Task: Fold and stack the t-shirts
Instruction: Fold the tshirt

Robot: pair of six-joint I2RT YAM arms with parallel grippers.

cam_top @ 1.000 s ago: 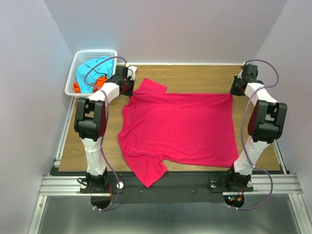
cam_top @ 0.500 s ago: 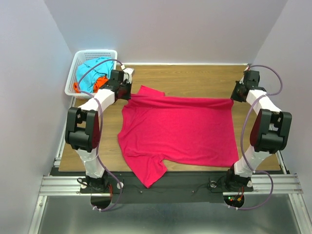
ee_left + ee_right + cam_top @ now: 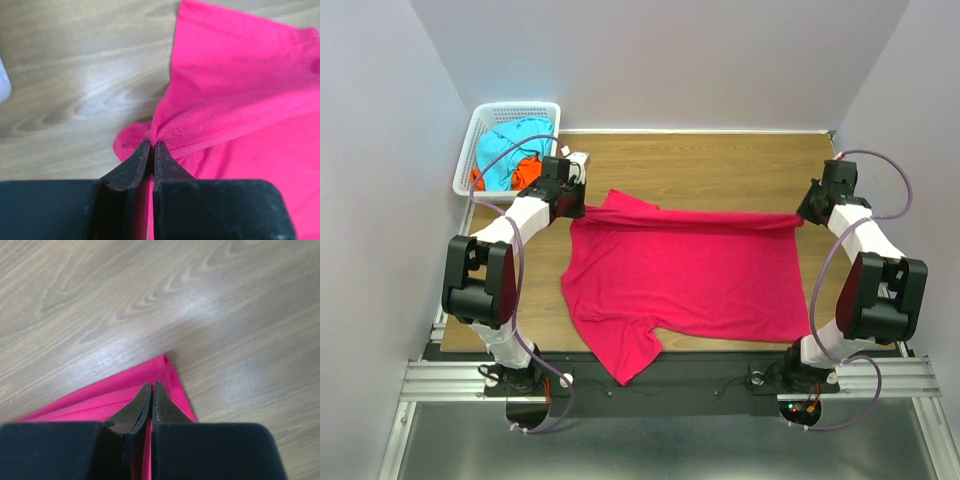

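The t-shirt's far edge hangs lifted, so my right gripper should go back and down to the t-shirt's flat hem (image 3: 794, 247), below and back of it, and release.
The crimson-pink t-shirt (image 3: 685, 275) lies spread on the wooden table, its far edge lifted and drawn toward me into a fold. My left gripper (image 3: 582, 208) is shut on the shirt's far left shoulder; the left wrist view shows the cloth (image 3: 225, 95) bunched at the gripper (image 3: 151, 145). My right gripper (image 3: 802, 217) is shut on the far right hem corner, seen in the right wrist view (image 3: 152, 386) with cloth (image 3: 100, 397) around the tips. The turquoise-blue t-shirt (image 3: 500, 150) and orange t-shirt (image 3: 527, 170) sit in the basket.
The white lattice basket (image 3: 480, 125) stands at the table's far left corner, just behind my left arm. Bare wooden table (image 3: 720, 165) lies beyond the shirt. Grey walls close in both sides. One sleeve (image 3: 632, 358) hangs at the near edge.
Both grippers have pulled the shirt's far edge toward the near side, folding it over. The far sleeve now lies lower and the far strip of table shows more.
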